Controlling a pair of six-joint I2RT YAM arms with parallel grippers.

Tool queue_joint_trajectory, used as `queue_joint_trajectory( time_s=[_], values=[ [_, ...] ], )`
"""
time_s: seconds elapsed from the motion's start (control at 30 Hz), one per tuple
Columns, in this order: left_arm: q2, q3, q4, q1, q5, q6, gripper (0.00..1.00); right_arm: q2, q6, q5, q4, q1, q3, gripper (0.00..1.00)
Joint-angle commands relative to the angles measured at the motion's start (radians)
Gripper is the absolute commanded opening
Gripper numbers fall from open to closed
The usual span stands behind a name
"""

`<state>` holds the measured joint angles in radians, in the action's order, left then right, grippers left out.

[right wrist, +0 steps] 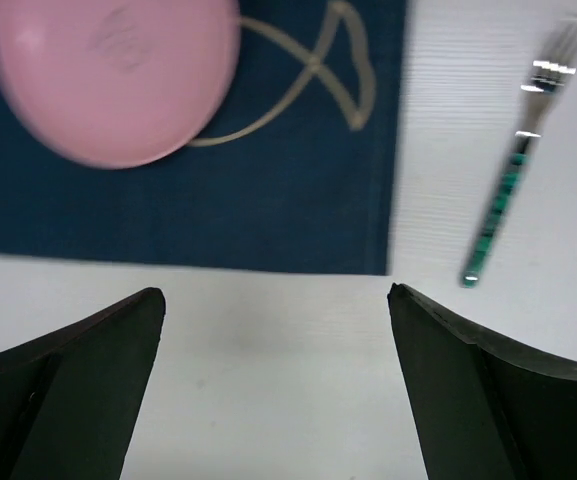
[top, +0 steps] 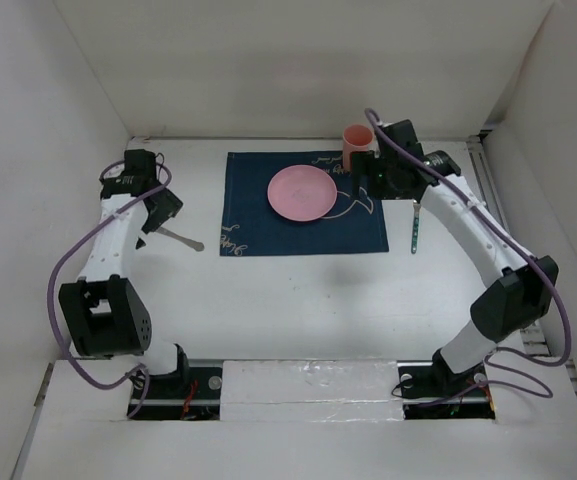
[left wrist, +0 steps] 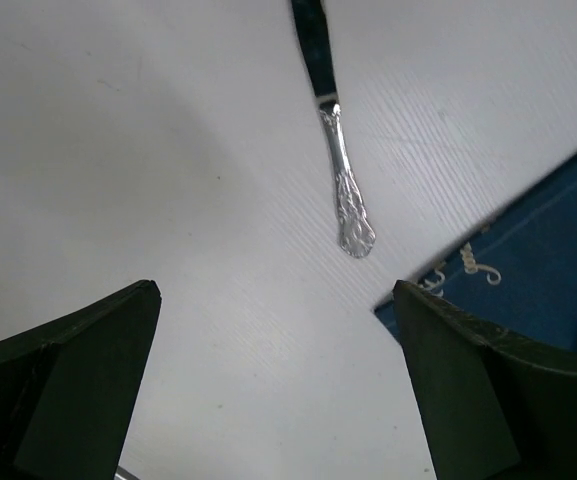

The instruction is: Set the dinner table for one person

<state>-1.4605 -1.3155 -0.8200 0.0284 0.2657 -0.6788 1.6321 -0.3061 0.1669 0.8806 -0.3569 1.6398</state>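
Note:
The left gripper lowers its fingers past the wide end of the knife's handle next and closes on its slimmer neck (top: 174,236) (left wrist: 339,152), since the ornate handle lies below, ahead of the fingers.
On the white dinner table (top: 288,310) lies a navy placemat (top: 268,235) with a pink plate (top: 302,193) on it. A pink cup (top: 357,143) stands at the mat's far right corner. A green-handled fork (top: 415,228) lies right of the mat and shows in the right wrist view too, the fork (right wrist: 513,170). A silver piece of cutlery (top: 183,239) lies left of the mat, its ornate handle (left wrist: 346,195) ahead of my left gripper (left wrist: 275,292). That gripper (top: 166,208) hangs open and empty above it. My right gripper (top: 380,183) is open and empty near the cup.
Upright white panels (top: 298,70) close the table at the back and both sides. The right wrist view shows the plate (right wrist: 113,75) and the placemat's edge (right wrist: 268,240). Purple cables loop off both arms. The arm bases sit at the near edge.

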Motion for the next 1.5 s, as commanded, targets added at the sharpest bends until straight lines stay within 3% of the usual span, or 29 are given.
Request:
queue_joint_trajectory(
  time_s=[0.0,0.07,0.17,0.27,0.5,0.6,0.97,1.13,1.47],
  values=[
    [-0.061,-0.04,0.048,0.042,-0.062,0.005,1.0,-0.075,0.002,-0.061,-0.038,-0.053,0.012,0.99],
    [-0.127,-0.083,0.021,0.053,-0.088,-0.019,1.0,-0.075,-0.013,-0.092,-0.071,-0.141,-0.009,0.99],
    [-0.268,-0.168,-0.057,0.062,-0.143,-0.129,1.0,-0.075,-0.028,0.011,-0.057,-0.267,-0.009,0.99],
    [-0.348,-0.177,-0.07,0.062,-0.226,-0.255,1.0,-0.046,-0.028,-0.012,-0.037,-0.33,0.0,0.99],
    [-0.416,-0.188,-0.111,0.062,-0.263,-0.482,1.0,-0.113,-0.028,-0.108,-0.118,-0.387,-0.156,0.99],
    [-0.416,-0.2,-0.099,0.062,-0.206,-0.539,0.94,-0.178,-0.007,-0.127,-0.149,-0.387,-0.23,0.99],
    [-0.569,-0.353,-0.148,0.071,-0.076,-0.453,0.89,-0.221,0.024,-0.15,-0.131,-0.356,-0.252,0.99],
    [-0.58,-0.326,-0.116,0.091,-0.054,-0.423,0.89,-0.212,0.013,-0.141,-0.131,-0.366,-0.229,0.99],
    [-0.601,-0.203,0.004,0.11,-0.095,-0.37,0.78,-0.212,0.013,-0.089,-0.108,-0.395,-0.209,0.99]
  ],
)
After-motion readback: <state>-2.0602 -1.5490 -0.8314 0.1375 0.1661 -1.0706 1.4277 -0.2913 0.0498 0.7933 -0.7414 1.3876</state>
